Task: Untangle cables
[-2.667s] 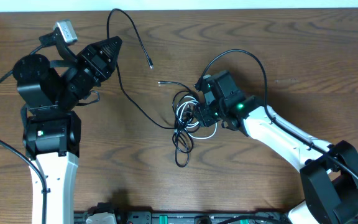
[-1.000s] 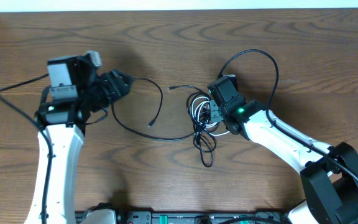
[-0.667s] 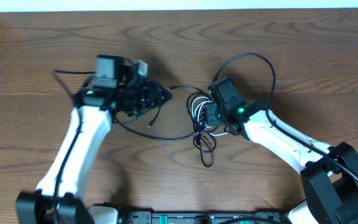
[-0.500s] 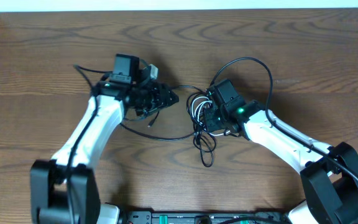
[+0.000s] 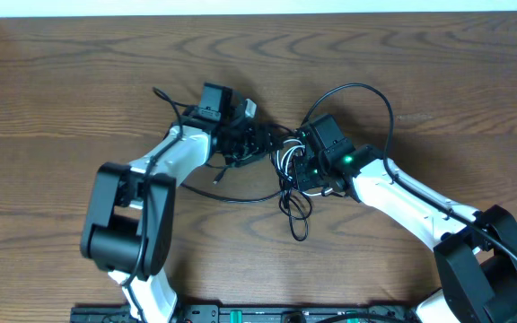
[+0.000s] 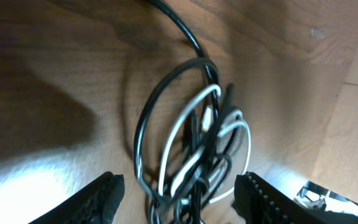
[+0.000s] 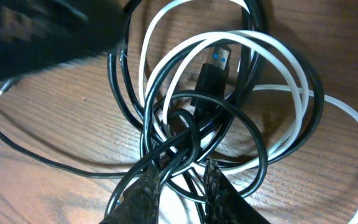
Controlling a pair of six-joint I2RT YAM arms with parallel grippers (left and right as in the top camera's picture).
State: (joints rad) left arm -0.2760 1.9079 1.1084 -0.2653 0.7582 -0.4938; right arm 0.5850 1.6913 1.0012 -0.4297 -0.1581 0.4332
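Note:
The black pieces of cable at the knot's lower end (image 5: 288, 184) (image 6: 180, 198) come between my left gripper's fingers next, as it moves onto them and closes around them.
The cables (image 5: 287, 179) lie as a tangle of black loops and several white loops at the table's middle. In the left wrist view the cables (image 6: 191, 124) fill the centre, and the lower end of the tangle sits between the wide-apart fingers of my left gripper (image 6: 180, 198), which is open. From above, my left gripper (image 5: 260, 142) is at the tangle's upper left. My right gripper (image 5: 300, 167) is on the tangle's right side. In the right wrist view my right gripper (image 7: 182, 186) stands narrowly open, with black strands of the cables (image 7: 229, 106) crossing the gap between its fingertips.
One black strand (image 5: 232, 197) trails left from the tangle in a long curve, with a small plug end (image 5: 218, 179) lying inside it. A thicker black arm wire (image 5: 371, 90) arcs above the right arm. The two grippers are very close together over the tangle.
My left arm has swung from the far left across to the tangle, its gripper now straddling it. My right gripper's fingers have drawn closer together. The tangle has shifted a little to the right.

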